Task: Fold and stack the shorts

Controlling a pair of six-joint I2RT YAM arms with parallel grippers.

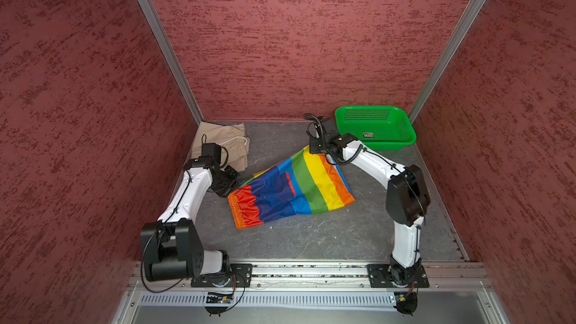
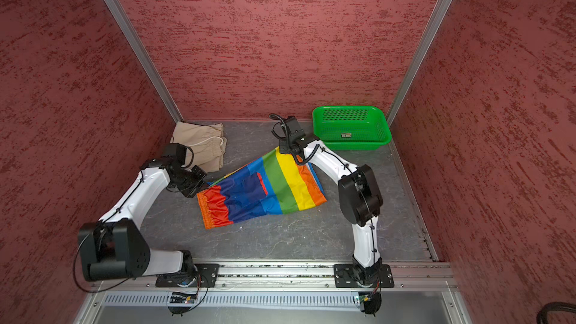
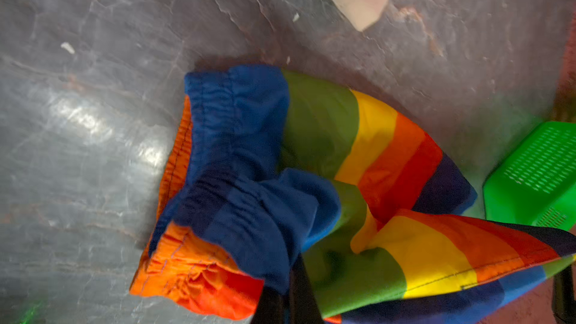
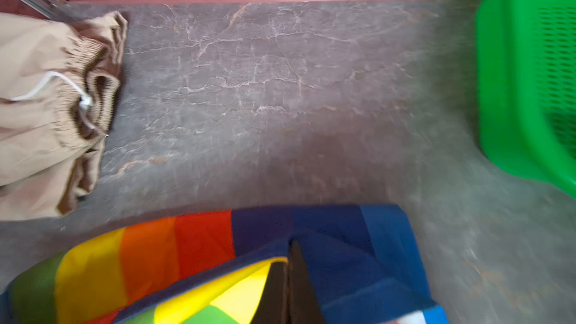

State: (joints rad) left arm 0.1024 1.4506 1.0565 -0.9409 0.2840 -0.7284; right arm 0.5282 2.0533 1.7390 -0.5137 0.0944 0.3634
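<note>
The left gripper moves down and outward over the blue layer beneath next, then lets go of the gathered waistband, because the waistband's held part stands raised off the tabletop.
The rainbow-striped shorts point(image 1: 290, 188) point(image 2: 261, 191) are stretched across the middle of the table, their orange waistband toward the front left. My left gripper point(image 1: 238, 183) point(image 2: 207, 183) point(image 3: 293, 275) is shut on the gathered waistband at the left end of the shorts. My right gripper point(image 1: 311, 151) point(image 2: 279, 151) point(image 4: 290, 250) is shut on the far leg hem and holds it up off the table. The beige shorts point(image 1: 221, 141) point(image 2: 202, 141) point(image 4: 46, 104) lie folded in the back left corner, white drawstring on top.
A green perforated basket point(image 1: 374, 126) point(image 2: 350, 126) point(image 4: 530, 73) stands in the back right corner, just behind the right wrist. Red walls close in the dark grey table point(image 1: 311, 238) on three sides. A metal rail with the arm bases runs along the front.
</note>
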